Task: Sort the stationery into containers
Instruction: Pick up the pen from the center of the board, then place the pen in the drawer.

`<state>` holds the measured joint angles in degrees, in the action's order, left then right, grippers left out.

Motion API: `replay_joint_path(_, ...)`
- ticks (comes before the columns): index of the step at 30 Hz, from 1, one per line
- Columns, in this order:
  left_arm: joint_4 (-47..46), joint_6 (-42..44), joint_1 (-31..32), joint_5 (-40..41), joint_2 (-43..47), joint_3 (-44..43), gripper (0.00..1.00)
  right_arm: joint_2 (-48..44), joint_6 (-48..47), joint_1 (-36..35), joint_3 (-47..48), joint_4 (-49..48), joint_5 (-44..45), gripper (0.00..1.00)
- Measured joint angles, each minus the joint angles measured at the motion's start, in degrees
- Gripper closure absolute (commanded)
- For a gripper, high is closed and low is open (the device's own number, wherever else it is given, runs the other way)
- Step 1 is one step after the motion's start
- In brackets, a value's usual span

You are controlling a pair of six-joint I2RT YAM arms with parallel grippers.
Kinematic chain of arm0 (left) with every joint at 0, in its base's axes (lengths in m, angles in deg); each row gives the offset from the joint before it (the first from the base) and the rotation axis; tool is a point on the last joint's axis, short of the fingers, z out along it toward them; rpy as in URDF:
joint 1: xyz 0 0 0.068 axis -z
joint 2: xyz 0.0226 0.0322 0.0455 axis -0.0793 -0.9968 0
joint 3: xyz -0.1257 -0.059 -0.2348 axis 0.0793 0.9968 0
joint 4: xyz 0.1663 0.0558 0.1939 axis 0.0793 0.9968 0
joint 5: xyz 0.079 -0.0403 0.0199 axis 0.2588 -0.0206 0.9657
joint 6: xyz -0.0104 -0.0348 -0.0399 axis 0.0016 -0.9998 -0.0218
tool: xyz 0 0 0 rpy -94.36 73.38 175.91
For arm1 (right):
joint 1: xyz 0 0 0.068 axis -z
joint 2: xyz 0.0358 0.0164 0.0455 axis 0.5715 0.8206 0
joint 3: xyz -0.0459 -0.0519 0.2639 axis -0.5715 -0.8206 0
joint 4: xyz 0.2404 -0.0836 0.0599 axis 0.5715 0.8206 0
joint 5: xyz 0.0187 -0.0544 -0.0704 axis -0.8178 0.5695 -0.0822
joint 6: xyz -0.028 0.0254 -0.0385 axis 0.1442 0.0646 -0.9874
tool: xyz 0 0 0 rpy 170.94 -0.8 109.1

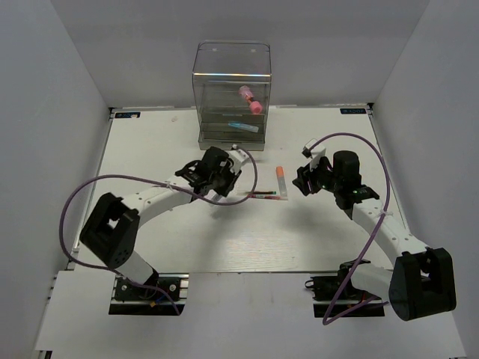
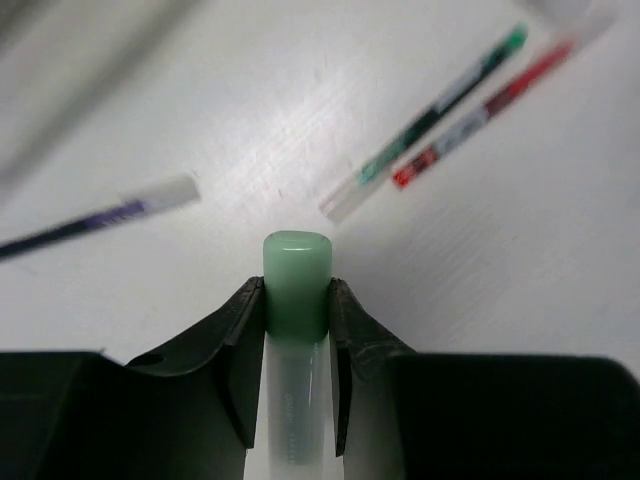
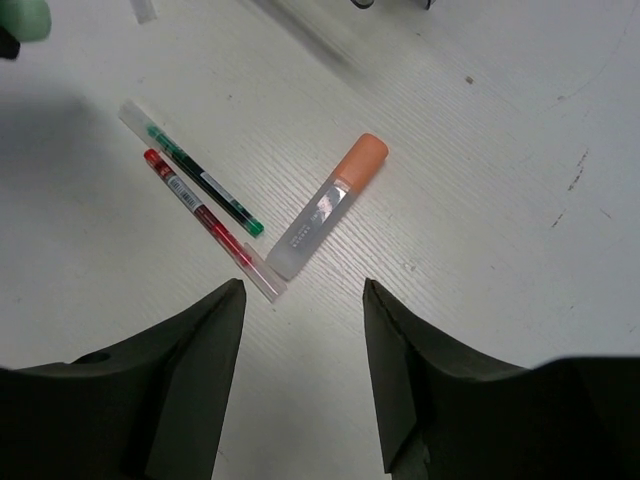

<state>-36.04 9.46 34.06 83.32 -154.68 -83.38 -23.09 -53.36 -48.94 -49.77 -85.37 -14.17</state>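
My left gripper should lift the green-capped marker away from my base, tilting to face the clear cabinet's drawers [image 1: 233, 107].
My left gripper [image 2: 296, 300] is shut on a white marker with a green cap [image 2: 296, 270], held above the table; in the top view it [image 1: 223, 187] hovers left of centre. A thin green pen [image 2: 440, 105] and a thin red pen [image 2: 480, 110] lie side by side ahead of it. A thin dark pen [image 2: 100, 218] lies to its left. My right gripper [image 3: 303, 285] is open and empty, just short of a white marker with an orange cap [image 3: 330, 205], the green pen [image 3: 200, 180] and the red pen [image 3: 205, 222]. The clear drawer cabinet [image 1: 232, 75] stands at the back.
A chunky pink marker [image 1: 251, 99] lies in an upper drawer of the cabinet and a blue pen [image 1: 243, 127] in a lower one. White walls enclose the table on three sides. The orange-capped marker [image 1: 281, 182] lies between my two grippers.
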Motion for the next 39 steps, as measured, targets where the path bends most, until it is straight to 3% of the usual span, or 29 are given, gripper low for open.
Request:
replay_joint_path(6, -10.47, -9.62, -0.85, 5.05, 5.53, -5.49, 1.0, 0.0, -0.33, 0.0, -0.5, -0.11, -0.79, 0.61)
replay_joint_path(11, -24.85, -18.51, -2.89, 10.45, 4.92, -7.56, 1.0, -0.02, -0.39, 0.0, -0.9, -0.09, -0.98, 0.61)
replay_joint_path(15, -41.55, -25.42, -3.98, 15.56, 2.29, -5.16, 1.0, -0.02, -0.5, 0.07, -0.9, -0.07, -1.01, 0.61)
replay_joint_path(19, -56.54, -31.15, -4.59, 20.81, -4.28, -4.46, 1.0, -0.07, -0.72, 0.11, -0.9, -0.07, -1.09, 0.61)
replay_joint_path(23, -64.5, -40.48, -5.14, 27.56, -12.09, -4.96, 1.0, -0.44, -1.18, 0.11, -0.9, -0.09, -1.14, 0.61)
replay_joint_path(30, -72.85, -52.26, -5.68, 37.51, -21.38, -6.67, 1.0, -0.9, -1.46, 0.11, -0.9, -0.11, -1.16, 0.61)
replay_joint_path(35, -73.24, -56.06, -5.88, 42.07, -25.68, -11.43, 1.0, -0.96, -1.49, 0.11, -0.9, -0.09, -1.2, 0.61)
replay_joint_path(39, -72.65, -56.83, -6.03, 44.39, -26.05, -14.08, 0.96, -0.96, -1.53, 0.11, -0.9, -0.09, -1.18, 0.53)
